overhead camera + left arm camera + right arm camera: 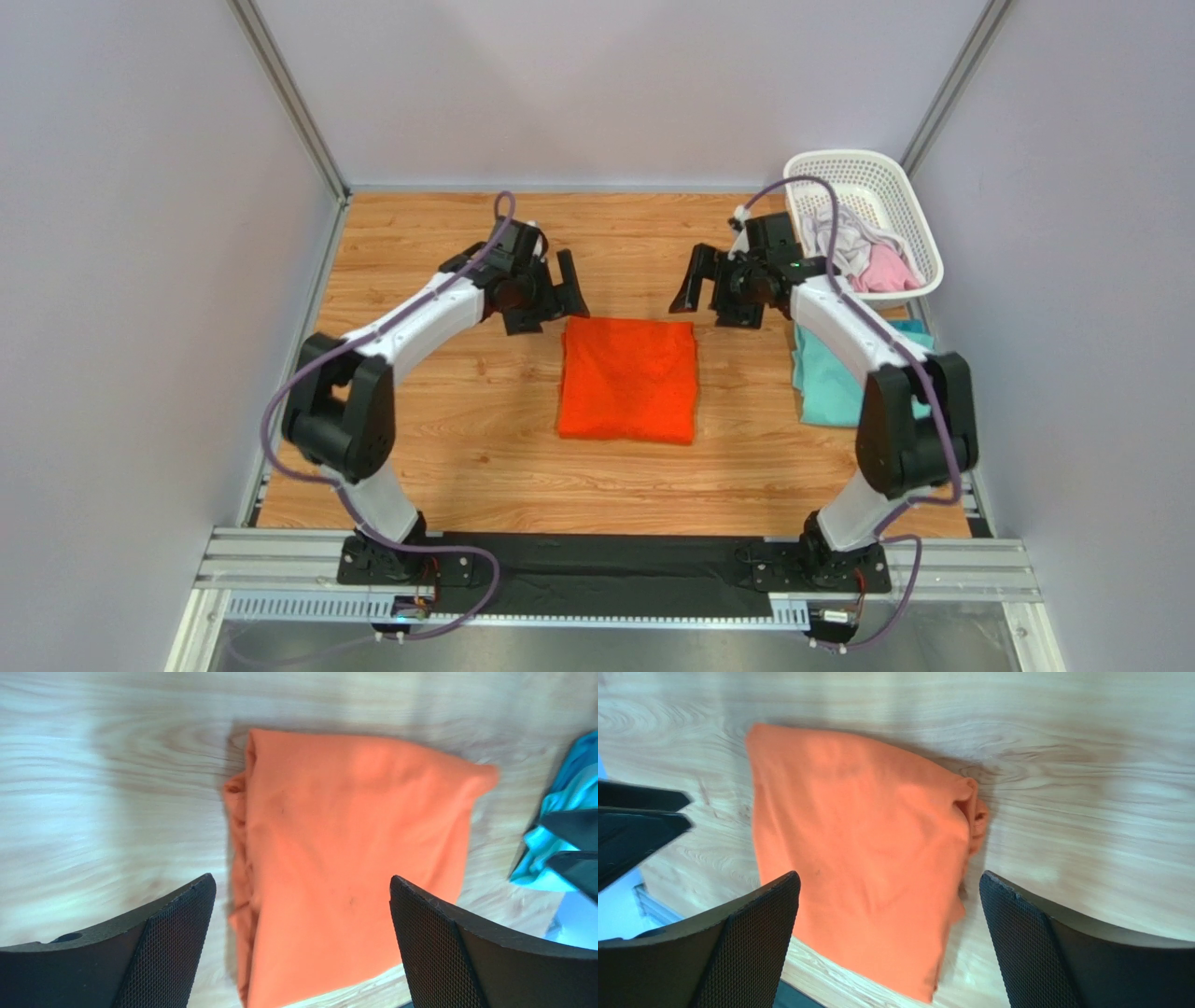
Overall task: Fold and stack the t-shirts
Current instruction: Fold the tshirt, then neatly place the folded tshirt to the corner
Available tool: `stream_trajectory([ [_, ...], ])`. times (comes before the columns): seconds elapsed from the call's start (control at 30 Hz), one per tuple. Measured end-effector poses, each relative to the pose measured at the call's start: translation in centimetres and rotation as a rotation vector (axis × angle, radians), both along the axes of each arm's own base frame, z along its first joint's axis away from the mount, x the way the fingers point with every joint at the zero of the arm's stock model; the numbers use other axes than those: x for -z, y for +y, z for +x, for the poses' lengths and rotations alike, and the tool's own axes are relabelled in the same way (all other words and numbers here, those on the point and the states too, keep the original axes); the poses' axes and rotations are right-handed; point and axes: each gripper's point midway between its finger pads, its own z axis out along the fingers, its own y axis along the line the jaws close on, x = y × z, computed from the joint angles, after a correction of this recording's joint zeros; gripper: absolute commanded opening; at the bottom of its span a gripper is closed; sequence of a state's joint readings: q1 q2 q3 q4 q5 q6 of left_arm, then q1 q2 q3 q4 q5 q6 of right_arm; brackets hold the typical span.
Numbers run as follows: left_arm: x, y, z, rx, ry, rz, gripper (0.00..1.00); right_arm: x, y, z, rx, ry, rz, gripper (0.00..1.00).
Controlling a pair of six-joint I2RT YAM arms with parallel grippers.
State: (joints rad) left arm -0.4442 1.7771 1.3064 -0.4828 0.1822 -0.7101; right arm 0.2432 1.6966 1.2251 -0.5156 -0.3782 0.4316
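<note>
My right gripper should next move back and down onto the middle of the uncovered edge of the orange t-shirt (629, 380) facing the teal t-shirt.
The bright orange t-shirt (629, 380) lies folded into a neat rectangle on the middle of the wooden table; it also shows in the left wrist view (344, 854) and the right wrist view (864, 854). My left gripper (558, 287) hovers open and empty just beyond the shirt's far left corner. My right gripper (697, 284) hovers open and empty just beyond its far right corner. A teal t-shirt (831, 382) lies at the right edge under my right arm, partly hidden; it also shows in the left wrist view (554, 833). Grey-white (839, 238) and pink (887, 268) tees sit in the basket.
The white plastic lattice basket (898, 189) stands at the far right corner. Grey walls close in the table on three sides. Bare wood (421, 420) lies left of the orange shirt.
</note>
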Motion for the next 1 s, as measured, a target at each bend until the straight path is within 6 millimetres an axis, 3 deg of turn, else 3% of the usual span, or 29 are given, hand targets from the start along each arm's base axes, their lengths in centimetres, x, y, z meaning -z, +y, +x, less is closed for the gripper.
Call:
stream_trajectory([
  [0.1, -5.2, 2.5, -1.2, -0.057, -0.129, 0.029, 1.0, -6.0, -1.7, -0.8, 0.038, -0.167, -0.083, 1.0],
  [0.23, -11.3, 6.6, -5.2, -0.144, -0.296, 0.032, 1.0, -14.2, -3.4, -4.7, 0.093, -0.424, -0.093, 1.0],
  [0.27, -12.2, 7.6, -6.4, -0.168, -0.33, 0.029, 1.0, -15.4, -4.0, -6.2, 0.113, -0.48, -0.085, 1.0],
  [0.37, -13.2, 10.6, -10.1, -0.237, -0.401, 0.028, 1.0, -16.0, -6.0, -8.9, 0.194, -0.57, -0.074, 1.0],
  [0.43, -12.2, 12.4, -12.4, -0.278, -0.409, 0.038, 1.0, -13.8, -6.9, -10.2, 0.229, -0.559, -0.081, 1.0],
  [0.57, -9.0, 14.7, -15.9, -0.333, -0.367, 0.059, 1.0, -7.0, -7.2, -11.7, 0.223, -0.398, -0.128, 1.0],
  [0.67, -6.2, 15.5, -17.5, -0.354, -0.3, 0.09, 1.0, -4.1, -6.8, -12.0, 0.198, -0.293, -0.144, 1.0],
  [0.8, -3.9, 16.1, -18.7, -0.361, -0.235, 0.123, 1.0, -1.1, -5.8, -11.6, 0.159, -0.177, -0.165, 0.97],
  [1.0, -3.5, 16.3, -19.0, -0.363, -0.22, 0.136, 1.0, 3.4, -3.2, -10.5, 0.071, -0.025, -0.244, 0.96],
])
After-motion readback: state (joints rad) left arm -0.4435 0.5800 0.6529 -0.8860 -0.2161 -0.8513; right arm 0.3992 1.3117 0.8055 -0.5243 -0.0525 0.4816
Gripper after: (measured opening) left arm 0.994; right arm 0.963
